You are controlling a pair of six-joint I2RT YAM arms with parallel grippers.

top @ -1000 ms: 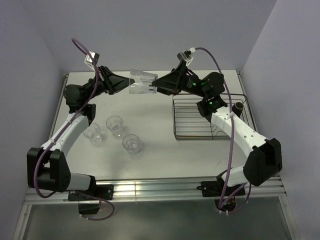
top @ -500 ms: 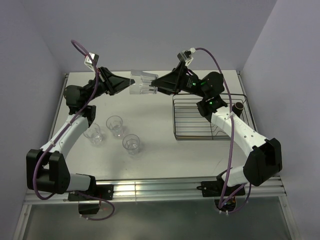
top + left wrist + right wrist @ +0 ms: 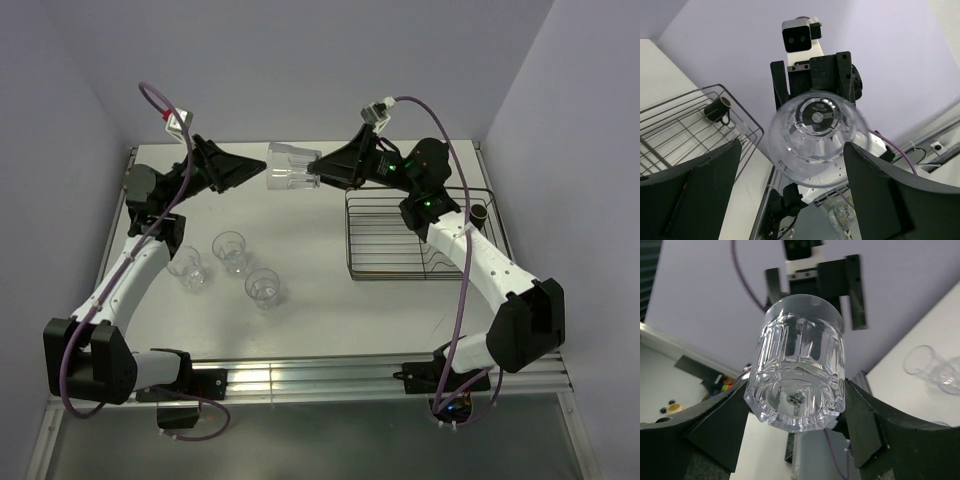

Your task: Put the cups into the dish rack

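Observation:
Next, my right gripper will tip the cup with its opening down and lower it into the dish rack's far corner away from the mug (image 3: 478, 215), then release it, since that spot stands empty.
A clear faceted cup (image 3: 288, 166) hangs in the air above the back of the table, lying sideways. My right gripper (image 3: 312, 170) is shut on its base end, and in the right wrist view both fingers press the cup (image 3: 799, 365) at its thick bottom. My left gripper (image 3: 256, 171) stands open just left of the cup's mouth; in the left wrist view the cup (image 3: 815, 134) sits between the spread fingers (image 3: 695, 190) without touching them. The dish rack (image 3: 400, 262) lies at the right with a dark brown mug (image 3: 478, 215) in it. Three more cups (image 3: 230, 250) stand at the left.
The three standing tumblers (image 3: 262, 287) are grouped under the left arm, near its forearm. The rack (image 3: 675, 125) with the mug (image 3: 717, 110) shows in the left wrist view. Lilac walls close the table at the back and on both sides.
The left gripper has opened and drawn back slightly to the left, letting go of the cup. The right gripper has shut on the cup's base and now holds it alone.

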